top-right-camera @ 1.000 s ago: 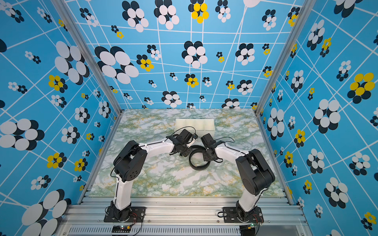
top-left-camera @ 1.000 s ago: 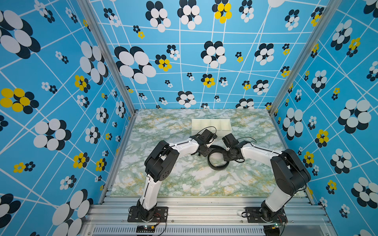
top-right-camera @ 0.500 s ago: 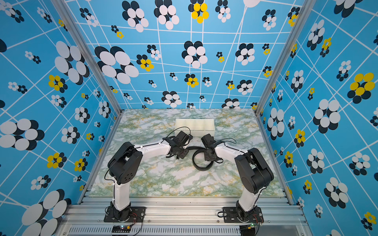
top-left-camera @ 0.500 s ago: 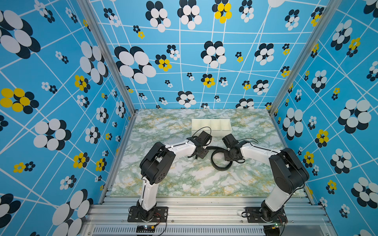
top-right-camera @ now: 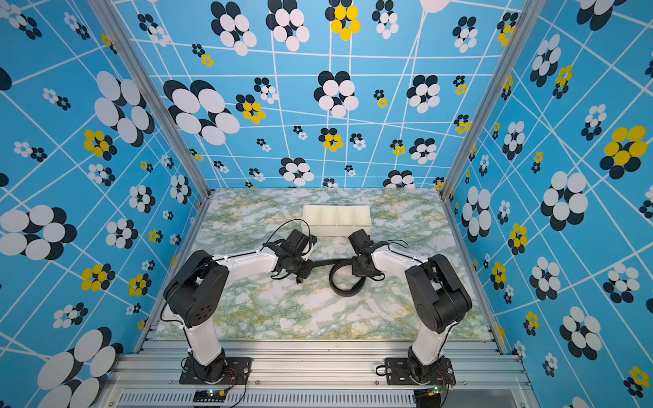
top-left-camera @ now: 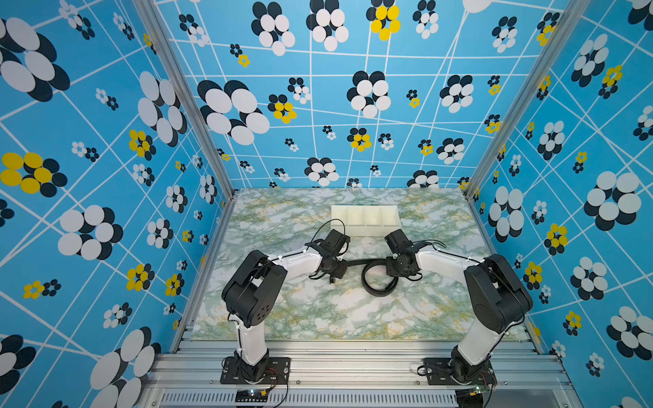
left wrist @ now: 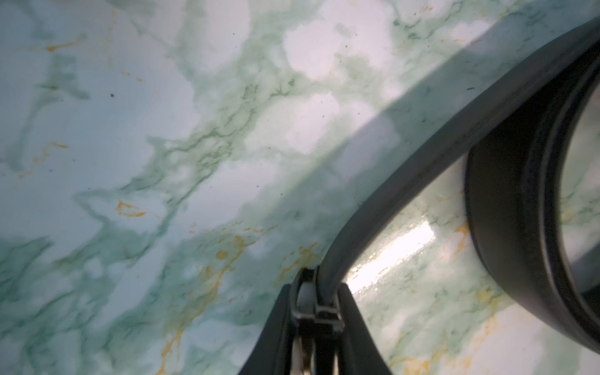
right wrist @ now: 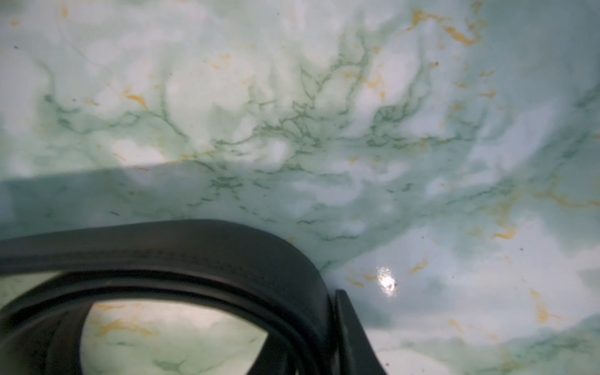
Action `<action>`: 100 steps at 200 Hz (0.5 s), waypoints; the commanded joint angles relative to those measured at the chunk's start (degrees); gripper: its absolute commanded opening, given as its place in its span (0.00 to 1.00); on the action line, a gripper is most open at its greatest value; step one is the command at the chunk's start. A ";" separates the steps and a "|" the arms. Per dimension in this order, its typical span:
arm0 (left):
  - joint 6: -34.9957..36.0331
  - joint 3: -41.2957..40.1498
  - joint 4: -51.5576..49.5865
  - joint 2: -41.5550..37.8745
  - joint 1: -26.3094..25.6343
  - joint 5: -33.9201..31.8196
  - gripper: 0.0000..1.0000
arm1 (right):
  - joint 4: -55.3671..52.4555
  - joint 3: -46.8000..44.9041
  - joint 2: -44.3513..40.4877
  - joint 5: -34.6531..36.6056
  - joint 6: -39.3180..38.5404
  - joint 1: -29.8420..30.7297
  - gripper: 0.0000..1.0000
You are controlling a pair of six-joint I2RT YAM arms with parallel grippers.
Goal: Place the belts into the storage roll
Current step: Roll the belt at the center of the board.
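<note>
Next, my left gripper pulls the curved strap straight, swings its end back to the marble at the loop's near side and releases it.
The belt [top-left-camera: 377,281] is a black strap lying on the marble table as a coiled loop, with one end stretched left. My left gripper [top-left-camera: 345,265] is shut on that end, at the small metal buckle [left wrist: 304,293]; the left wrist view shows the strap [left wrist: 418,159] running from my left gripper [left wrist: 316,292] to the loop. My right gripper [top-left-camera: 391,272] is at the loop's right side, shut on the coil's layers [right wrist: 227,250], one finger [right wrist: 349,324] outside and one inside. The white compartment tray [top-left-camera: 367,231], also in a top view [top-right-camera: 335,230], stands behind both grippers with nothing in it.
Blue flowered walls enclose the marble table [top-left-camera: 318,318] on three sides. Thin black cables [top-left-camera: 327,226] arch over both wrists close to the tray's front wall. The arm bases sit on the metal rail [top-left-camera: 353,356] at the front.
My left gripper has moved left and toward the front, drawing the buckle end out into a straight stretch. The right gripper has narrowed on the coil, which stays about where it was.
</note>
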 commanded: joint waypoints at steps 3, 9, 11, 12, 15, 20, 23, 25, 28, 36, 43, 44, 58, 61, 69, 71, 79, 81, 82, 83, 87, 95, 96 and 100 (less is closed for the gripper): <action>-3.11 -3.98 -12.34 -1.78 5.25 -6.60 0.00 | -6.15 -1.46 3.42 5.66 4.96 -2.13 0.22; -3.23 -4.23 -12.25 -2.05 5.92 -6.25 0.00 | -6.23 -1.56 3.53 5.66 5.05 -2.13 0.22; -3.24 -4.31 -12.24 -2.21 6.06 -6.12 0.00 | -6.23 -1.56 3.54 5.66 5.05 -2.13 0.22; -3.25 -4.32 -12.27 -2.29 6.22 -6.10 0.00 | -6.23 -1.59 3.57 5.66 5.05 -2.13 0.22; -3.21 -4.49 -12.18 -2.51 6.54 -5.74 0.00 | -6.23 -1.60 3.63 5.66 5.16 -2.13 0.22; -3.25 -4.78 -11.94 -2.95 6.94 -5.42 0.00 | -6.14 -1.60 3.60 5.58 5.19 -2.14 0.22; -3.26 -4.95 -11.84 -3.30 7.18 -5.28 0.00 | -6.13 -1.66 3.60 5.57 5.15 -2.13 0.23; -3.21 -5.08 -11.74 -3.49 7.37 -5.17 0.00 | -6.05 -1.69 3.60 5.57 5.23 -2.13 0.23; -3.28 -5.36 -11.54 -3.95 7.55 -5.16 0.00 | -6.03 -1.79 3.60 5.62 5.23 -2.15 0.23; -3.46 -6.02 -11.11 -4.95 8.14 -5.20 0.00 | -5.85 -1.88 3.60 5.57 5.61 -2.16 0.23; -3.64 -6.39 -10.98 -5.65 8.79 -5.25 0.00 | -5.69 -1.97 3.66 5.65 5.81 -2.13 0.23; -3.67 -6.42 -10.98 -5.68 8.90 -5.27 0.00 | -5.65 -1.97 3.67 5.66 5.83 -2.13 0.23; -3.61 -6.45 -11.50 -6.19 10.35 -5.00 0.00 | -5.70 -1.94 4.18 5.75 6.28 -2.14 0.24; -3.53 -6.40 -11.65 -6.16 10.66 -4.94 0.00 | -5.65 -1.85 4.34 5.79 6.38 -2.13 0.24; -3.22 -6.11 -12.12 -6.01 11.30 -4.84 0.00 | -5.70 -1.66 4.68 5.84 6.55 -2.14 0.24; -3.18 -6.08 -12.30 -5.99 11.36 -4.78 0.00 | -5.70 -1.58 4.73 5.84 6.59 -2.13 0.24; -2.84 -5.94 -12.64 -5.98 11.68 -5.01 0.00 | -5.81 -1.55 4.98 5.92 6.72 -2.18 0.24; -2.73 -5.97 -12.69 -6.00 11.74 -5.10 0.00 | -5.82 -1.51 5.00 5.92 6.72 -2.16 0.24; -2.69 -5.94 -12.76 -6.03 11.74 -5.11 0.00 | -5.85 -1.52 5.05 5.97 6.77 -2.15 0.24; -2.66 -5.93 -12.79 -6.05 11.82 -5.11 0.00 | -5.86 -1.52 5.07 5.99 6.79 -2.14 0.24; -2.64 -6.02 -12.83 -6.11 11.94 -5.23 0.00 | -5.72 -1.48 5.09 6.01 6.81 -2.15 0.24; -2.49 -6.18 -12.97 -6.31 12.23 -5.39 0.00 | -5.84 -1.40 5.22 6.01 6.92 -2.21 0.24; -2.48 -6.18 -12.94 -6.36 12.33 -5.38 0.00 | -5.86 -1.38 5.25 6.01 6.96 -2.21 0.24; -2.47 -6.37 -12.89 -6.44 12.50 -5.50 0.00 | -5.88 -1.29 5.33 6.01 7.04 -2.15 0.24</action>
